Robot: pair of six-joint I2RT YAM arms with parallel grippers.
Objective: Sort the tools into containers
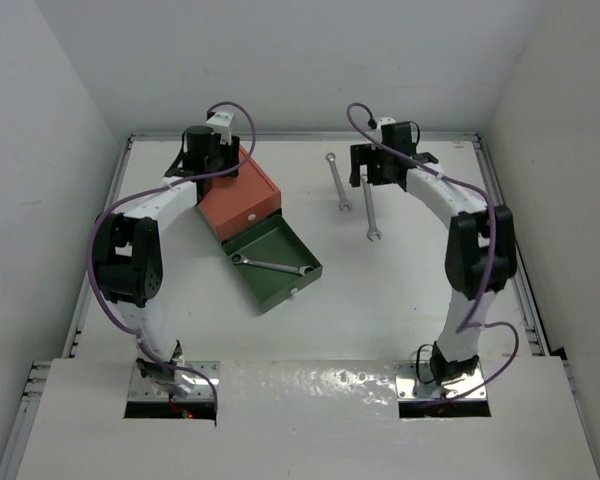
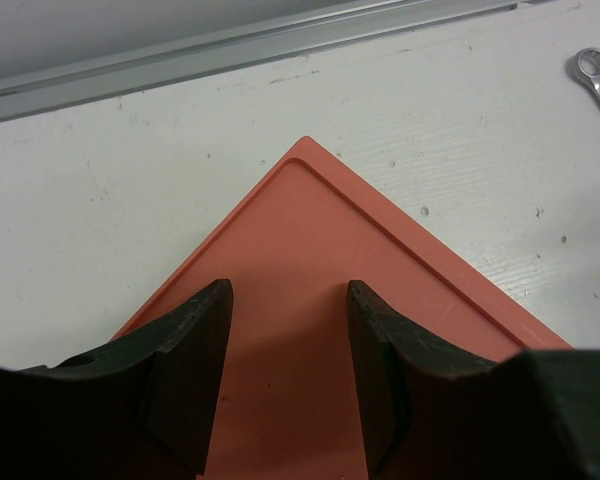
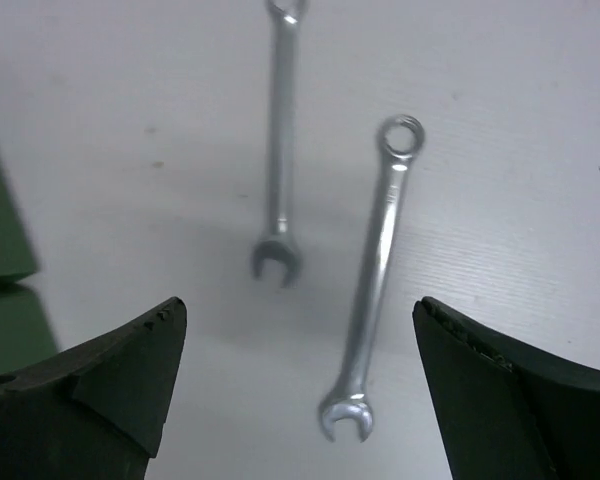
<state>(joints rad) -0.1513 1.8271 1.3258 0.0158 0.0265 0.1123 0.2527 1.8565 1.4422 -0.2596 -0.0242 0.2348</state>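
Observation:
The spread fingers stand on either side of the nearer wrench's handle point(image 1: 369, 208) point(image 3: 376, 272), between its ring and open ends. The right gripper lowers onto the wrench's handle next.
The orange-red container point(image 1: 242, 198) is closed, and my left gripper point(image 1: 212, 160) hovers over its back corner. In the left wrist view that gripper point(image 2: 288, 300) is open, its jaws a little apart above the orange-red top point(image 2: 310, 230) with nothing between them. The dark green drawer point(image 1: 285, 285) is pulled out and holds one silver wrench point(image 1: 272, 265). Two more wrenches point(image 1: 338, 182) point(image 1: 370, 208) lie on the table. My right gripper point(image 1: 373, 175) is above them, wide open point(image 3: 298, 310) and empty, over the nearer wrench point(image 3: 375, 270). The other wrench point(image 3: 280, 150) lies farther off.
White walls close in the table on the left, back and right, with a metal rail point(image 2: 230, 55) along the back edge. A wrench's ring end point(image 2: 595, 75) shows at the right of the left wrist view. The green drawer's edge point(image 3: 0, 260) is at the left of the right wrist view.

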